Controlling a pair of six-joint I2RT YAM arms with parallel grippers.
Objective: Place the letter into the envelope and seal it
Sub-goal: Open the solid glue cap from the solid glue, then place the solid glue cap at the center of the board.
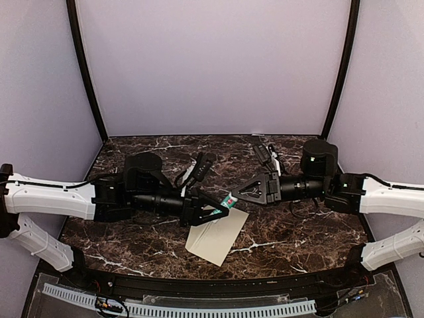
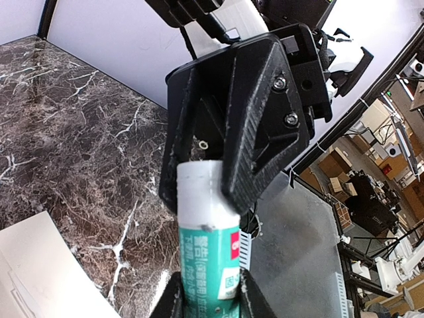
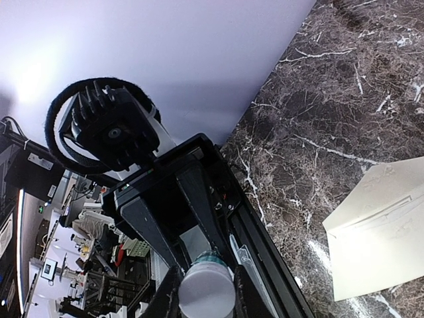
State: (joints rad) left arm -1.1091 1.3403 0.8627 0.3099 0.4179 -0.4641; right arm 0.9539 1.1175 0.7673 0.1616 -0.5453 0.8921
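My right gripper next moves outward and down, releasing the glue stick's cap by the table's bare far corner, to its right in the top view.
The cream envelope (image 1: pixel 215 235) lies flat and tilted on the marble table; it also shows in the wrist views as envelope (image 2: pixel 40 265) and envelope (image 3: pixel 384 232). The letter is out of view. Above the envelope's top edge my left gripper (image 1: pixel 222 207) is shut on the teal body of a glue stick (image 2: pixel 211 265). My right gripper (image 1: pixel 237 192) faces it, its fingers (image 2: pixel 258 132) clasping the stick's white cap (image 2: pixel 202 192). In the right wrist view the round cap end (image 3: pixel 207 291) sits between my right gripper's two fingers, touching both.
Dark marble table (image 1: pixel 298 225) with lilac walls behind and at both sides. A black rail and a white slotted strip (image 1: pixel 199 308) run along the near edge. Both arms reach inward and meet mid-table above the envelope.
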